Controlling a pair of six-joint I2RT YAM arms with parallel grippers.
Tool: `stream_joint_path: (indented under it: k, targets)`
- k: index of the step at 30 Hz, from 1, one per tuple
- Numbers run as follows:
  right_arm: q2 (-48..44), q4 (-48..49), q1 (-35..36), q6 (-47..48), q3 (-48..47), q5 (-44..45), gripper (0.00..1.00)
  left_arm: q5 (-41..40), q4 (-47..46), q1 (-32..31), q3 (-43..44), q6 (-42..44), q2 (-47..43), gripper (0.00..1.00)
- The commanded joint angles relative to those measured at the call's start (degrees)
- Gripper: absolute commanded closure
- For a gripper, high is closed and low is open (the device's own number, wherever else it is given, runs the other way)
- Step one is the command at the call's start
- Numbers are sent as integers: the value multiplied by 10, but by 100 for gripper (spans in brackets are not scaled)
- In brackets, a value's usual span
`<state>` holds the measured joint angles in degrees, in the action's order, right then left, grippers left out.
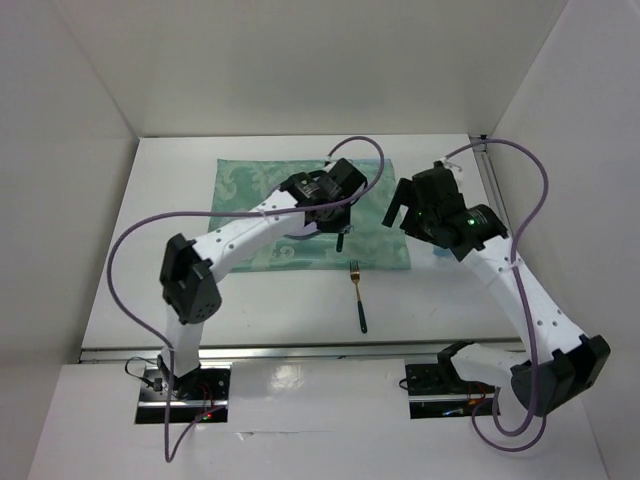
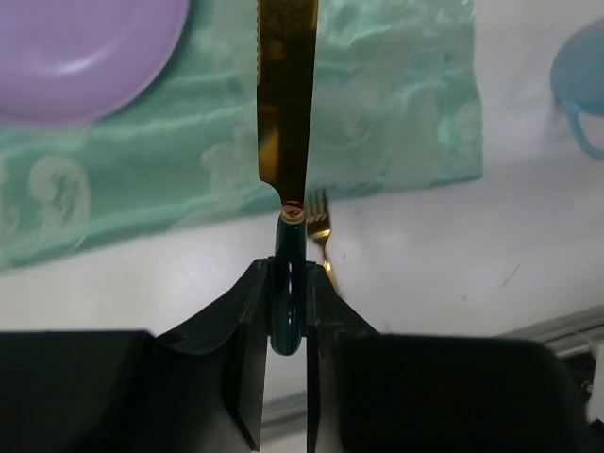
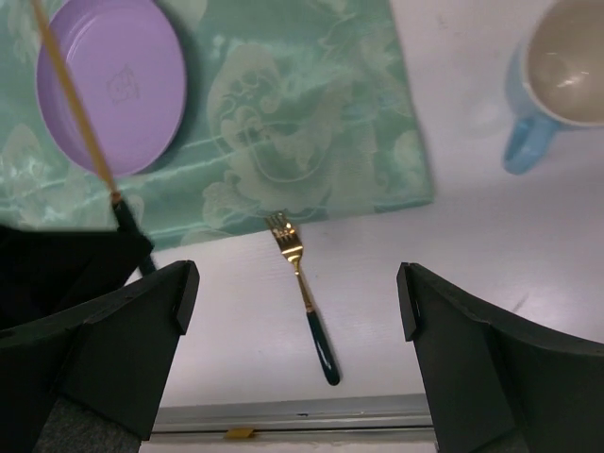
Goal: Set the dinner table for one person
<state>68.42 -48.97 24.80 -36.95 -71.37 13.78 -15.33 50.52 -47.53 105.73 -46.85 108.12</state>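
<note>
My left gripper holds the knife [image 2: 286,104] by its dark green handle. Next it should lower the knife onto the clear part of the bare teal mat below it, beside the purple plate, and release the handle.
My left gripper [image 2: 288,274] is shut on the dark green handle of a gold-bladed knife [image 2: 286,104], held above the teal mat [image 2: 377,123] beside a purple plate [image 2: 75,52]. From above, the left gripper [image 1: 338,228] hangs over the mat's [image 1: 240,185] near right part on the white dinner table [image 1: 250,300]. A gold fork with a dark handle [image 1: 357,295] lies on the table just in front of the mat. My right gripper [image 1: 408,205] hovers open over the mat's right edge; in the right wrist view the fork [image 3: 304,293] lies far below, between its spread fingers [image 3: 151,321].
A blue mug with a pale inside [image 3: 562,66] stands on the table right of the mat. The purple plate [image 3: 113,80] rests on the mat's middle part. A metal rail [image 1: 300,352] runs along the table's near edge. White walls close in the left, back and right.
</note>
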Motion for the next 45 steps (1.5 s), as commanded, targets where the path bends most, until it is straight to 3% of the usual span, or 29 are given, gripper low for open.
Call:
stream_joint_path:
  k: [1, 10, 16, 27, 29, 30, 31, 36, 40, 45]
  targets:
    - [-47, -66, -11, -33, -27, 69, 0, 55, -15, 18, 103, 69, 84, 100]
    - [-105, -110, -23, -78, -4, 93, 1, 129, -65, 63, 271, 81, 281, 100]
    - [-105, -122, -23, -83, 1, 93, 1, 146, -99, 82, 289, 67, 351, 100]
    - [-87, -122, -23, -83, 12, 77, 0, 141, -123, 88, 281, 33, 377, 100]
    - [-87, -122, -23, -83, 7, 77, 0, 141, -123, 88, 274, 33, 377, 89]
    - [-82, -127, -23, -83, 7, 77, 0, 141, -123, 88, 266, 33, 377, 74]
    - [-82, -127, -23, -83, 7, 77, 0, 141, -129, 88, 265, 33, 369, 70]
    - [-82, -133, -23, -83, -3, 77, 0, 134, -136, 88, 247, 40, 337, 59]
    - [-93, -138, -23, -83, -10, 71, 0, 116, -131, 75, 247, 52, 302, 42]
    - [-104, -150, -23, -83, -28, 66, 0, 84, -108, 45, 217, 47, 214, 40]
